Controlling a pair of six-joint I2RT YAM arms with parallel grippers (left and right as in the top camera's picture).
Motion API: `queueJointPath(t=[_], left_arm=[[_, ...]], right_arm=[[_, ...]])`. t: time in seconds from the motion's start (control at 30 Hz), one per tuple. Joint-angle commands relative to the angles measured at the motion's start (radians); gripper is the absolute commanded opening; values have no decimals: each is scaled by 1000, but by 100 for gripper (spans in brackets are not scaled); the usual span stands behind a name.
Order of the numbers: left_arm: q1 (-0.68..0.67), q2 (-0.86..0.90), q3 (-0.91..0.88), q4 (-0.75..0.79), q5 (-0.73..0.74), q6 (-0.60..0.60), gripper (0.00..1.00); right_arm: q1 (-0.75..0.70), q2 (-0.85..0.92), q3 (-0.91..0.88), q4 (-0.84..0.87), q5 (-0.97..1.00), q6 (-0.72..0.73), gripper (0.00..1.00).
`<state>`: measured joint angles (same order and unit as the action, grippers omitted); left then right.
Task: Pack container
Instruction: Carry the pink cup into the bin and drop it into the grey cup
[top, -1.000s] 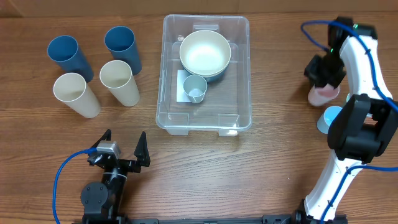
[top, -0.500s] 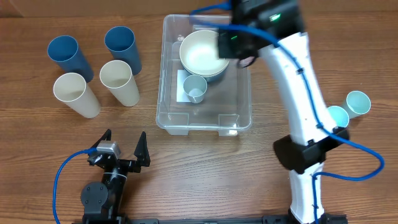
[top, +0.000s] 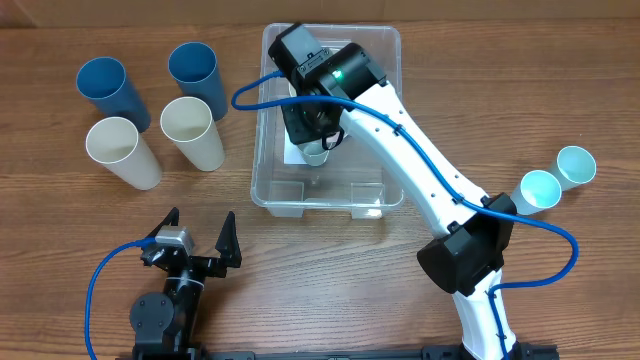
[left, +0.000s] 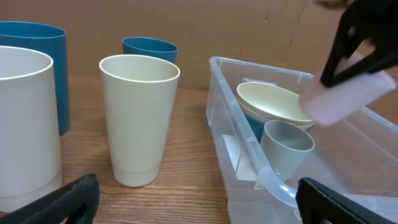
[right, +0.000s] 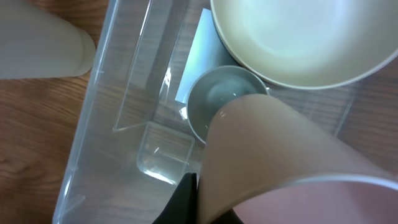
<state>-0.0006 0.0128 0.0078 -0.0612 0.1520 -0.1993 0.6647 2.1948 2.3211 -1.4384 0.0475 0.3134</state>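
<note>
My right gripper should move down over the small grey-blue cup's opening (right: 221, 98) and release the pink cup there, since the small grey-blue cup stands open and empty below the pink cup (right: 273, 162).
The clear container (top: 385, 35) stands at the table's middle back; it also shows in the left wrist view (left: 230, 106) and the right wrist view (right: 106, 81). Inside are a white bowl (right: 305, 37) stacked in a blue bowl and a small grey-blue cup (right: 224, 99). My right gripper (top: 312, 120) is shut on a pink cup (right: 273, 162), held tilted just above the small cup; the pink cup also shows in the left wrist view (left: 345, 93). My left gripper (top: 200, 242) is open and empty near the front edge.
Two blue cups (top: 113, 90) (top: 197, 75) and two cream cups (top: 122, 150) (top: 192, 130) stand left of the container. Two light blue cups (top: 538, 190) (top: 575, 165) stand at the far right. The right arm crosses over the container's right half.
My right arm has swung from the far right, carrying the pink cup, to over the container and on above the small cup. The left arm has not moved.
</note>
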Motion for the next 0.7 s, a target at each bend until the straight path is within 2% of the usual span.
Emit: queueJointPath(t=[0.0, 0.2, 0.23, 0.3, 0.33, 0.53, 0.67], left_arm=[[-4, -8, -3, -2, -5, 20, 100], [-4, -8, -3, -2, -5, 20, 100], [-4, -8, -3, -2, -5, 20, 100], [-4, -8, -3, -2, -5, 20, 100], [-4, -8, -3, -2, -5, 20, 100], [-4, -8, -3, -2, -5, 20, 100], [-4, -8, -3, -2, -6, 20, 100]], right_arm=[[5, -21, -71, 71, -41, -34, 4], [5, -21, -110, 121, -42, -34, 4], [5, -21, -110, 122, -42, -34, 20], [5, -21, -110, 122, -42, -44, 71], [5, -21, -110, 122, -42, -54, 80], [1, -22, -91, 100, -42, -79, 83], [-67, -22, 56, -28, -42, -72, 83]])
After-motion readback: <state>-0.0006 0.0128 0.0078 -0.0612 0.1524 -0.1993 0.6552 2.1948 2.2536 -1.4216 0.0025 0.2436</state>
